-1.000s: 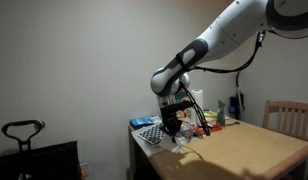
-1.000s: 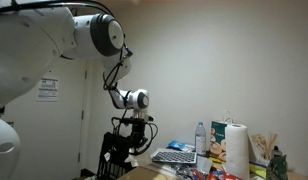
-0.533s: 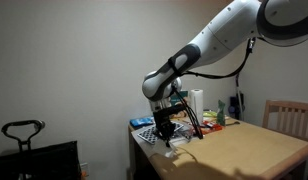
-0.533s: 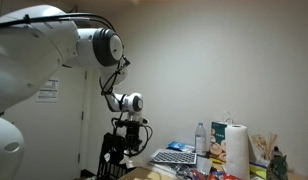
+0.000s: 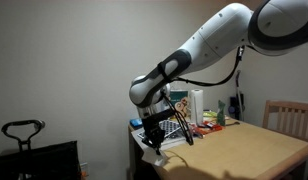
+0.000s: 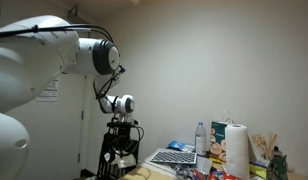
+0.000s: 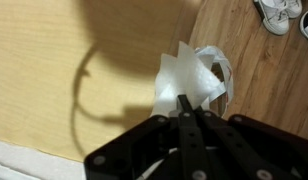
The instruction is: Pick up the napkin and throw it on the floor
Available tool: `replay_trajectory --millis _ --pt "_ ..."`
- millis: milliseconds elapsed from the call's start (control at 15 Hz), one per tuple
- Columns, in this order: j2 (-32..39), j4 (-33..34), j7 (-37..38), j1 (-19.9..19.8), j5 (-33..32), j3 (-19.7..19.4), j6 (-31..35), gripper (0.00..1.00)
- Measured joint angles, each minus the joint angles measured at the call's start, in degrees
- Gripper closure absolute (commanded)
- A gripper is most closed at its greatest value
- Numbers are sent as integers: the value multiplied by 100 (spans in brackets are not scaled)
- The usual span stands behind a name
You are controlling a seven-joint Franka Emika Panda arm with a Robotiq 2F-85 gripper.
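The wooden floor lies to my gripper's right in the wrist view, so I will move that way, clear of the table's edge under the napkin (image 7: 189, 76), and release.
In the wrist view my gripper (image 7: 184, 104) is shut on the napkin (image 7: 189, 76), a small white crumpled piece that sticks out past the closed fingertips. It hangs over the edge of the light wooden table (image 7: 54, 70), with the wooden floor (image 7: 264, 75) below it. In an exterior view the gripper (image 5: 154, 138) hangs at the table's corner with a white scrap (image 5: 156, 153) beneath it. In an exterior view the gripper (image 6: 121, 150) points down beside the table; the napkin can be made out below it.
A white paper-towel roll (image 5: 197, 103), a bottle (image 6: 201, 138), a paper bag (image 6: 217, 145) and a checkered board (image 5: 151, 132) crowd the table's back. A wooden chair (image 5: 291, 118) stands at the side. Shoes (image 7: 279, 12) lie on the floor. A black frame (image 5: 22, 133) stands beside the table.
The arm has swung away from the table's middle toward its edge, carrying the napkin with it; the gripper has stayed shut.
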Motion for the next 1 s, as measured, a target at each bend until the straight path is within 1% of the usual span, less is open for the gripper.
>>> replay_trajectory --millis 267,467,667,1000 --pt "542 694 -28 291 -2 127 -457 100" --pt "909 1199 -37 446 -2 144 -791 100" --pt "1167 1579 -37 489 -2 143 -932 100" --pt "1331 1851 -40 473 -2 98 -958 100"
